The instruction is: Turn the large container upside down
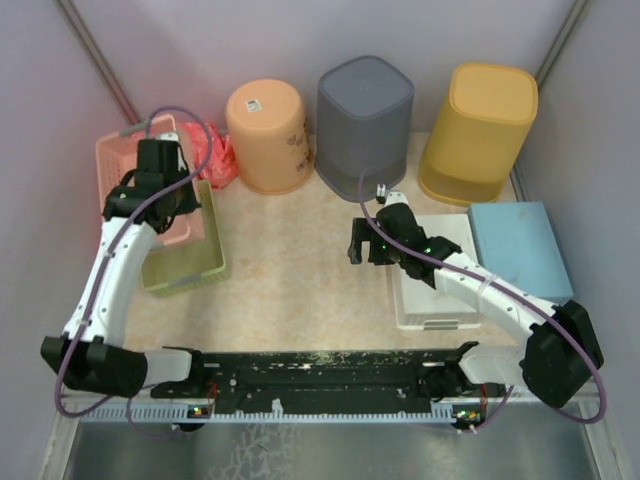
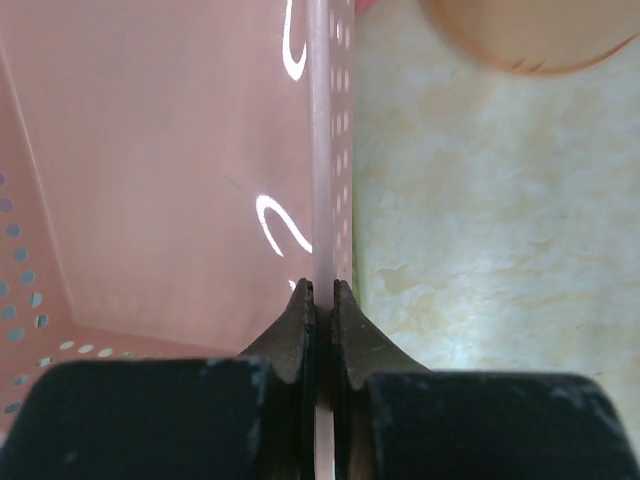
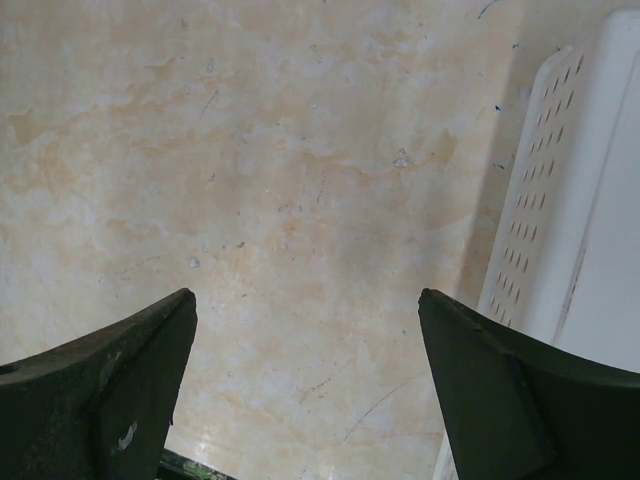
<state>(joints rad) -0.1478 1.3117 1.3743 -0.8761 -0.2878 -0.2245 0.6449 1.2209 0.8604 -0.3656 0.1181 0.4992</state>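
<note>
My left gripper will next lift and turn the pink basket to tip it, and then it will lower the basket over the bare middle table.
The pink perforated basket sits at the back left, open side up, and its right side overlaps a green basket. My left gripper is shut on the pink basket's right wall. In the left wrist view that thin wall runs straight up from between the fingertips, with the basket's inside to the left. My right gripper is open and empty over bare table in the middle; the right wrist view shows only table between its fingers.
An orange bucket, a grey bin and a yellow bin stand upside down along the back. A white perforated tray and a blue box lie at the right. A red bag lies behind the baskets.
</note>
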